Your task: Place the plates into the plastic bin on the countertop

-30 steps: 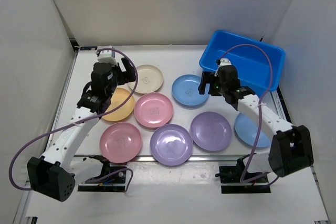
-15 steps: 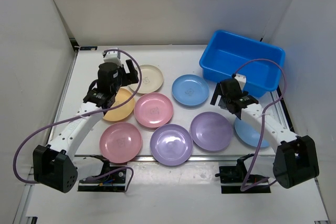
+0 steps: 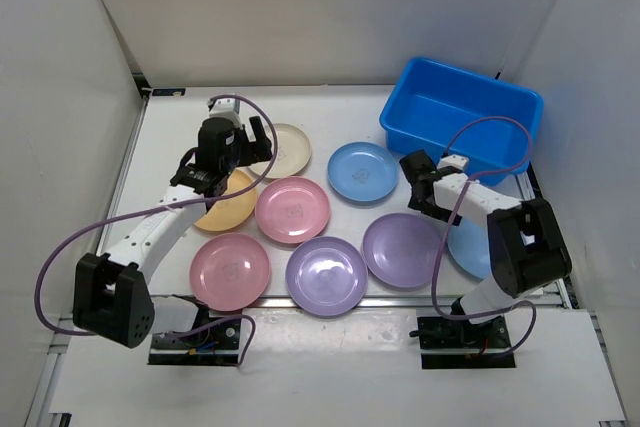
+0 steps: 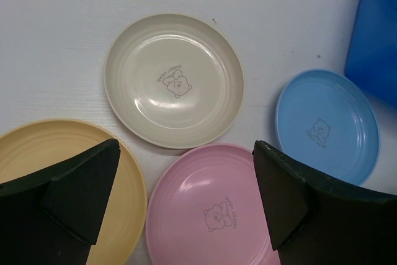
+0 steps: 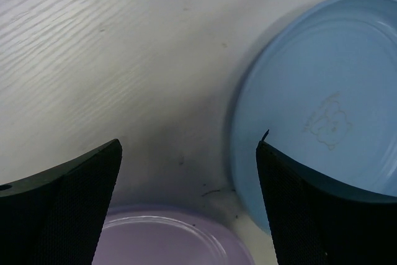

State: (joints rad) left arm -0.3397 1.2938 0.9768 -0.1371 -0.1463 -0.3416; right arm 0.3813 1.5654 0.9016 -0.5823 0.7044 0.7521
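Note:
My right gripper has mostly bare table between its fingers. It will move down and to the right in the wrist view and close on the light blue plate's rim (image 3: 451, 232) (image 5: 234, 144).
Eight plates lie on the white countertop (image 3: 180, 137): cream (image 3: 280, 150), yellow-orange (image 3: 222, 201), two pink (image 3: 292, 210) (image 3: 230, 272), two purple (image 3: 326, 276) (image 3: 401, 250) and two light blue (image 3: 363, 171) (image 3: 472, 249). The blue plastic bin (image 3: 462, 119) stands at the back right. My left gripper (image 3: 250, 139) is open and empty above the cream (image 4: 173, 88), yellow-orange (image 4: 37, 147) and pink (image 4: 211, 206) plates. My right gripper (image 3: 416, 187) is open and empty, low over bare table between a light blue plate (image 5: 322, 110) and a purple plate (image 5: 167, 240).
White walls close in the left, back and right. A metal rail (image 3: 270, 302) runs along the front edge. The bin's corner (image 4: 378, 35) and a light blue plate (image 4: 325, 125) show at the right of the left wrist view. The right arm hides part of the right light blue plate.
My right gripper has come away from the bin's front wall, down and back to the table between the plates. My left gripper has moved down and slightly right, toward the cream plate.

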